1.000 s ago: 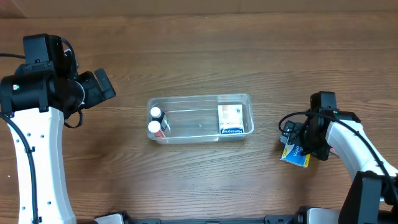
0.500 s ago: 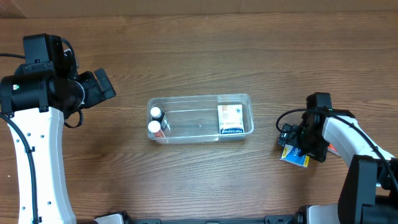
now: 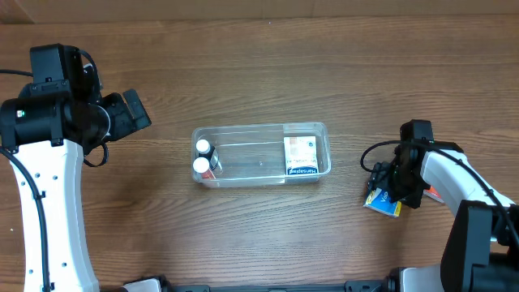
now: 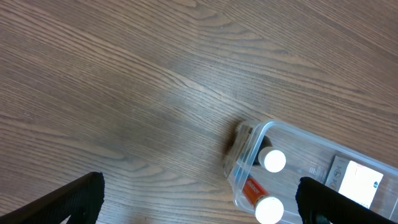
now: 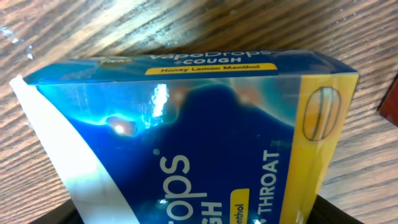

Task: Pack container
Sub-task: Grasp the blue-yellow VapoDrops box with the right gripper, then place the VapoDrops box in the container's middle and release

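Observation:
I need to lift the cough-drops box over the container (image 3: 253,165) with my right gripper next, then lower it beside the white box, because the container's bare bottom shows there.
The clear container (image 3: 253,165) lies at the table's middle; its left end (image 4: 249,146) shows in the left wrist view. Inside it stand two white-capped bottles (image 3: 201,156) at the left and a white box (image 3: 301,156) at the right. On the table to the right lies a blue and yellow cough-drops box (image 3: 383,204). My right gripper (image 3: 395,188) is over it, and the box (image 5: 205,124) fills the space between its jaws, which are closed on its sides (image 5: 199,214). My left gripper (image 3: 134,113) hangs open, left of the container, holding nothing (image 4: 202,208).
A small red thing (image 3: 434,195) lies beside the right arm, seen as a dark red edge (image 5: 392,99) in the right wrist view. Bare wood table (image 3: 259,65) surrounds the container.
The right gripper's jaws have closed in on the cough-drops box, and the box has shifted slightly. The left arm has not moved.

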You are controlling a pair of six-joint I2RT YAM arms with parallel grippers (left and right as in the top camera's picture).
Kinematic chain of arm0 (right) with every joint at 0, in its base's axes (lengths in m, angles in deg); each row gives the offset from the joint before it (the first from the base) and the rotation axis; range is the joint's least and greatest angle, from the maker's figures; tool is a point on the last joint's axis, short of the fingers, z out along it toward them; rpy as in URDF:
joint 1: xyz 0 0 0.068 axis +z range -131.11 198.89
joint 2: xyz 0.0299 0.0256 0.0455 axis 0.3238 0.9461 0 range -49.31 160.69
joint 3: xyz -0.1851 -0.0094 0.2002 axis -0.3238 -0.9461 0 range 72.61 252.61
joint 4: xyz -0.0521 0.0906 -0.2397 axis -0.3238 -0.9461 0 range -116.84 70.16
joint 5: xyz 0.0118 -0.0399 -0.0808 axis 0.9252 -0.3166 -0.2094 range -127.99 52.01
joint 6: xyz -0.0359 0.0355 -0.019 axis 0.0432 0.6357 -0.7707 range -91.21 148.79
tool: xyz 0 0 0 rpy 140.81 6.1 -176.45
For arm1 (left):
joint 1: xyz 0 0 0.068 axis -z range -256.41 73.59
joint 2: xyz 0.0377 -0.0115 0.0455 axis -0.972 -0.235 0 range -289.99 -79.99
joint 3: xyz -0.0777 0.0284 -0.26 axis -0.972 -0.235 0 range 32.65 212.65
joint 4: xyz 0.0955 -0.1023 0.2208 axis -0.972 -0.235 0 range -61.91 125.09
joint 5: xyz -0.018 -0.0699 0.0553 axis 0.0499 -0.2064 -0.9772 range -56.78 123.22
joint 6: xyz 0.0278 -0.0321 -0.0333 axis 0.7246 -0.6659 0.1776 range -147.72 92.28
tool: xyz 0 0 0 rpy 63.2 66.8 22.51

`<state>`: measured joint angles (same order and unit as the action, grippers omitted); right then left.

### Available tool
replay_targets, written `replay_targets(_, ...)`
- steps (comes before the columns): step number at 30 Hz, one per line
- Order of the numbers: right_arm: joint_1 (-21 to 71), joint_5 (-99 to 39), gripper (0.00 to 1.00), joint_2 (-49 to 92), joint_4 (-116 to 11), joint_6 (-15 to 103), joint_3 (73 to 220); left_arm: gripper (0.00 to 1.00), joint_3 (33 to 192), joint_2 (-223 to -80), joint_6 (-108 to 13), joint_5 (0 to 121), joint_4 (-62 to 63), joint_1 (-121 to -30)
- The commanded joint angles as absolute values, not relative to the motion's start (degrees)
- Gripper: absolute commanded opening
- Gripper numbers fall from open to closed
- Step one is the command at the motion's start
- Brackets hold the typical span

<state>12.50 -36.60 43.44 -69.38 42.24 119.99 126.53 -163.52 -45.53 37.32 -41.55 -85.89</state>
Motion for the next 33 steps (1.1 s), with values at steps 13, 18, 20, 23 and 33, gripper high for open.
replay_targets(13,23.1,-34.8,0.70,38.0,-94.3,42.1,162.2,1.00,126.6,-163.2,-44.4,37.3,-41.4,-86.1)
replay_targets(18,42.4,-34.9,0.68,38.3,-89.9,47.0,165.5,1.00,126.6,-163.2,-44.5,37.3,-41.4,-86.1)
replay_targets(20,48.2,-35.7,0.68,39.2,-86.6,49.1,165.5,1.00,126.6,-163.2,-44.5,37.3,-41.4,-86.1)
replay_targets(23,54.9,-37.9,0.69,42.0,-84.3,54.4,165.5,1.00,126.6,-163.2,-44.4,37.3,-41.4,-86.1)
replay_targets(33,59.3,-36.3,0.70,55.6,-84.6,62.0,165.2,1.00,126.6,-163.2,-44.4,37.3,-41.4,-86.1)
